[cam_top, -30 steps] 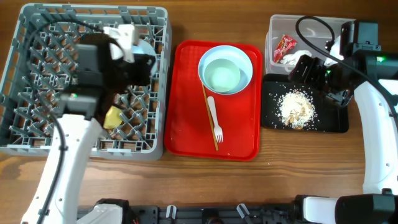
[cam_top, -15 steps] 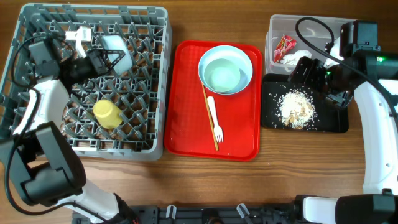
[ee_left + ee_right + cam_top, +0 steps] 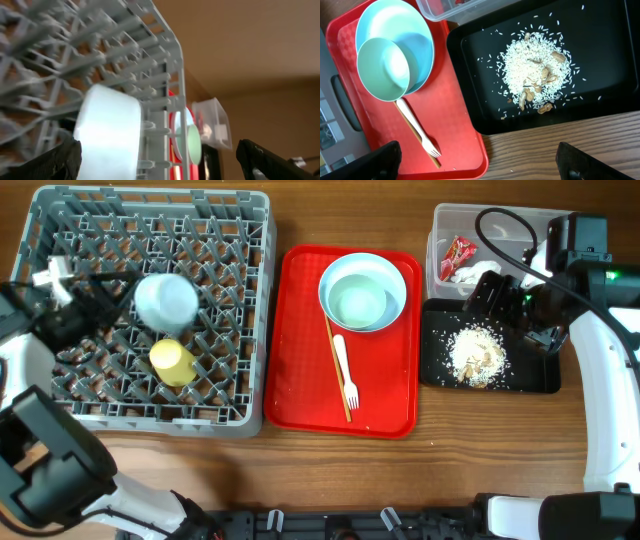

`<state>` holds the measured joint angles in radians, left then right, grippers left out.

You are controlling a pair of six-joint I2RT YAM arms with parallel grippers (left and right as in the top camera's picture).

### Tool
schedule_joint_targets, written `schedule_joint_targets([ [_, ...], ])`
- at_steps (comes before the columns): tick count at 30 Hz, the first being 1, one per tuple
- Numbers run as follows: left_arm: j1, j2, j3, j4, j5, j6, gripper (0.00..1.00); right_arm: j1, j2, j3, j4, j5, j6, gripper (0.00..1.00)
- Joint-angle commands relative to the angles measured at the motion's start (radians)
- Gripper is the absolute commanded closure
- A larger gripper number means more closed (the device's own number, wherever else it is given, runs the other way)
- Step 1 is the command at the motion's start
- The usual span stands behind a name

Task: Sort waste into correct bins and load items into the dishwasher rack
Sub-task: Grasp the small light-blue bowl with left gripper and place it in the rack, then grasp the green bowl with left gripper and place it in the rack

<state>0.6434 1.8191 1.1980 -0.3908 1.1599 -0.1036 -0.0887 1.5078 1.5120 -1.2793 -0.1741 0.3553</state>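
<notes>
The mint bowl lies to my left gripper's right in the overhead view, so the gripper must cross over and lower onto the bowl's exposed rim facing the black tray.
A pale bowl point(image 3: 165, 300) rests upside down on the pegs of the grey dishwasher rack point(image 3: 255, 310), beside a yellow cup point(image 3: 172, 362). My left gripper point(image 3: 100, 302) is open at the bowl's left side; in the left wrist view the bowl point(image 3: 107, 132) sits just inside the left finger point(image 3: 60, 160), not gripped. A blue bowl point(image 3: 362, 290) with a mint one nested in it, a white fork point(image 3: 346, 375) and a wooden stick point(image 3: 336, 365) lie on the red tray point(image 3: 300, 380). My right gripper point(image 3: 512, 310) hangs open and empty over the black tray point(image 3: 535, 375).
Rice crumbs point(image 3: 478, 355) are piled in the black tray point(image 3: 485, 100). The clear tub point(image 3: 440, 225) behind it holds a red sachet point(image 3: 458, 252) and a white napkin point(image 3: 468, 272). Bare wood table runs along the front.
My left gripper has opened and let go of the bowl, which now rests in the rack, and the left arm has swung away to the left. The right arm has not moved.
</notes>
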Motion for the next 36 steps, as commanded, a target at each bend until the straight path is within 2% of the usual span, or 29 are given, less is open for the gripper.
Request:
schedule_joint_targets([
  [1,0.016,-0.155,0.007,0.0,-0.089,-0.039,0.0,-0.002,-0.021,0.018,-0.003,0.018,0.011,0.0],
  [3,-0.015,-0.241,0.006,-0.005,-0.134,-0.039,0.0,-0.002,-0.021,0.018,-0.009,0.018,0.008,0.0],
  [5,-0.11,-0.338,0.006,-0.021,-0.215,-0.039,0.0,-0.002,-0.021,0.018,-0.011,0.019,0.002,0.0],
  [9,-0.425,-0.424,0.006,-0.026,-0.472,-0.039,0.0,-0.003,-0.021,0.018,-0.039,0.063,0.005,0.0],
  [11,-0.627,-0.417,0.006,-0.019,-0.68,-0.039,0.0,-0.014,-0.021,0.018,-0.087,0.192,0.076,0.0],
  [14,-0.922,-0.364,0.056,0.011,-0.925,-0.04,0.0,-0.076,-0.023,0.019,-0.129,0.208,0.063,0.0],
  [17,-1.067,-0.253,0.222,-0.048,-1.034,-0.038,0.0,-0.122,-0.031,0.019,-0.147,0.207,0.047,0.0],
  [20,-1.159,-0.091,0.378,-0.045,-1.042,-0.038,0.0,-0.14,-0.034,0.019,-0.149,0.204,0.028,0.0],
  [25,-1.27,0.125,0.379,0.06,-1.043,-0.027,0.0,-0.14,-0.033,0.019,-0.146,0.203,0.012,0.0],
  [32,-1.325,0.334,0.378,0.019,-1.065,-0.005,0.0,-0.14,-0.033,0.018,-0.144,0.203,0.011,0.0],
  [34,-1.326,0.345,0.378,-0.023,-1.091,-0.005,0.08,-0.14,-0.033,0.018,-0.142,0.203,0.011,0.0],
  [36,-1.324,0.345,0.378,-0.072,-1.161,-0.005,0.26,-0.14,-0.033,0.018,-0.142,0.201,0.011,0.0],
])
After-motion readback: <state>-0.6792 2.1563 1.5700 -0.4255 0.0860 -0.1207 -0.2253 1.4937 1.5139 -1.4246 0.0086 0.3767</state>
